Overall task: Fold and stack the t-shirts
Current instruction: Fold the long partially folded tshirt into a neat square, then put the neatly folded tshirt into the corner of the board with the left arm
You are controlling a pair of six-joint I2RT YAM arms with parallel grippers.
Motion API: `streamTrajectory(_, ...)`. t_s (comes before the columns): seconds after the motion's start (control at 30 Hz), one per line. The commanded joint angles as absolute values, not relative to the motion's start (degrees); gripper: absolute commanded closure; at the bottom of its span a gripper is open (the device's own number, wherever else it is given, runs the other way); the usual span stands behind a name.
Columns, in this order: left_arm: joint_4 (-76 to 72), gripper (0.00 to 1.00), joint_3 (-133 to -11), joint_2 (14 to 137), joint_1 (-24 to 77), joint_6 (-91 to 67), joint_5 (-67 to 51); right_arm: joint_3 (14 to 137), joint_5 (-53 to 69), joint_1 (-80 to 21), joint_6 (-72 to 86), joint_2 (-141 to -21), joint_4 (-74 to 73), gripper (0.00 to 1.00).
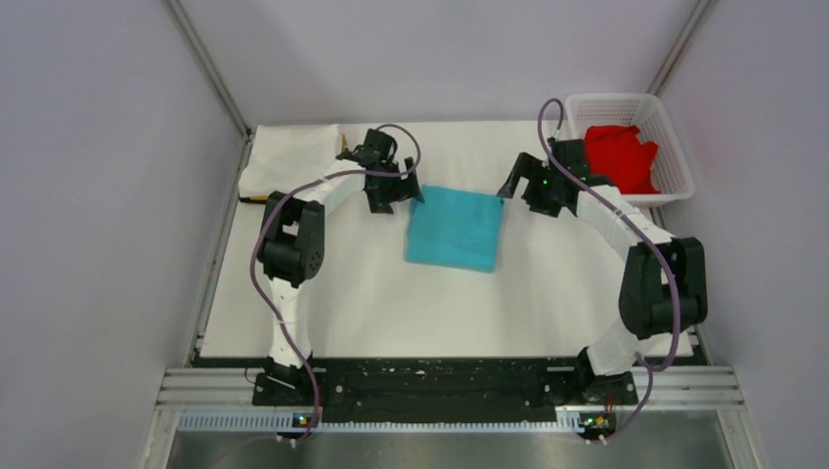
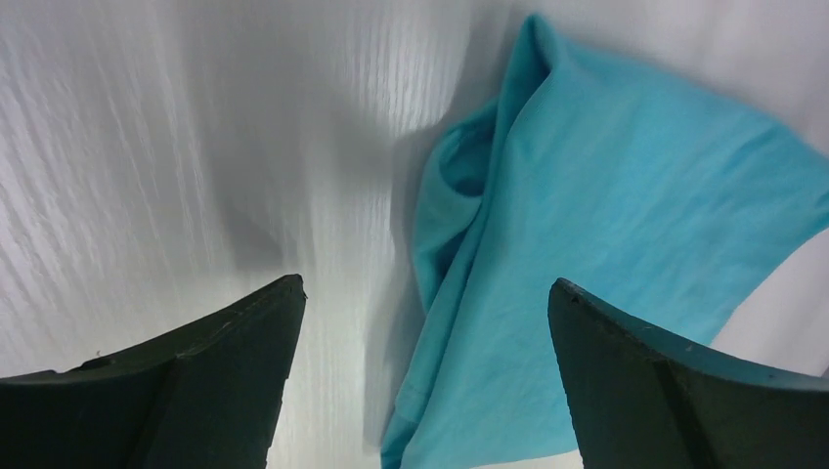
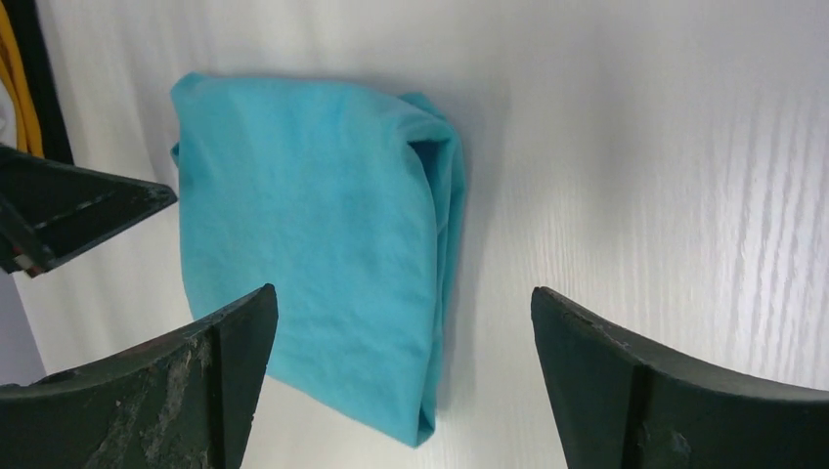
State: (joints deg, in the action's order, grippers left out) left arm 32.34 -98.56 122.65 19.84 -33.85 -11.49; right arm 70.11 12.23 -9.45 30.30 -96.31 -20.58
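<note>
My left gripper moves down and across onto the shirt's closest side edge point(image 2: 452, 303) next, as it lies below, to the gripper's right in the top view.
A turquoise-blue t-shirt point(image 1: 455, 230) lies folded into a rectangle in the middle of the table. My left gripper point(image 1: 414, 194) hovers at its far left corner, jaws wide open, holding nothing; in the left wrist view the blue cloth point(image 2: 606, 244) lies flat below the left gripper point(image 2: 425, 284). My right gripper point(image 1: 507, 188) stands open at the far right corner, with the shirt's folded edge point(image 3: 323, 254) under the right gripper point(image 3: 403, 291). A red t-shirt point(image 1: 621, 156) sits bunched in the basket. A white t-shirt point(image 1: 288, 156) lies at the far left corner, a sliver of orange-yellow cloth point(image 1: 256, 198) beside it.
The white lattice basket point(image 1: 675, 147) stands at the far right corner of the table. Grey walls close in the left, back and right sides. Both arm bases sit on the black rail point(image 1: 440, 386) at the near edge.
</note>
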Motion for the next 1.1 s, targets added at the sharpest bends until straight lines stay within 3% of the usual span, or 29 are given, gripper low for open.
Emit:
streamTrajectory(0.0, 31.7, 0.01, -93.2, 118.4, 21.2, -30.4, -15.7, 62.6, 10.6, -9.2, 28.3, -85.1, -21.4, 0.01)
streamTrajectory(0.23, 33.7, 0.01, -90.7, 120.6, 23.6, -28.9, -10.2, 52.8, 9.1, -9.2, 26.4, -72.6, -24.2, 0.01)
streamTrajectory(0.6, 38.5, 0.25, -96.1, 127.1, 31.4, -29.5, -0.8, 46.6, 3.1, -9.2, 25.3, -61.8, -28.4, 0.01)
streamTrajectory(0.7, 39.6, 0.39, -97.9, 129.1, 33.4, -30.1, 5.8, 45.3, 2.4, -9.2, 25.4, -59.9, -28.7, 0.01)
streamTrajectory(0.83, 46.1, 0.75, -104.7, 133.4, 34.9, -30.3, 14.7, 43.9, 1.9, -9.2, 25.0, -58.7, -29.2, 0.01)
streamTrajectory(0.9, 50.3, 0.99, -109.3, 135.2, 34.8, -31.0, 18.8, 43.8, 1.6, -9.2, 24.6, -58.3, -29.8, 0.01)
streamTrajectory(1.07, 50.5, 1.00, -109.7, 131.5, 34.7, -28.2, 29.7, 44.3, 0.9, -9.2, 23.0, -57.3, -30.4, 0.01)
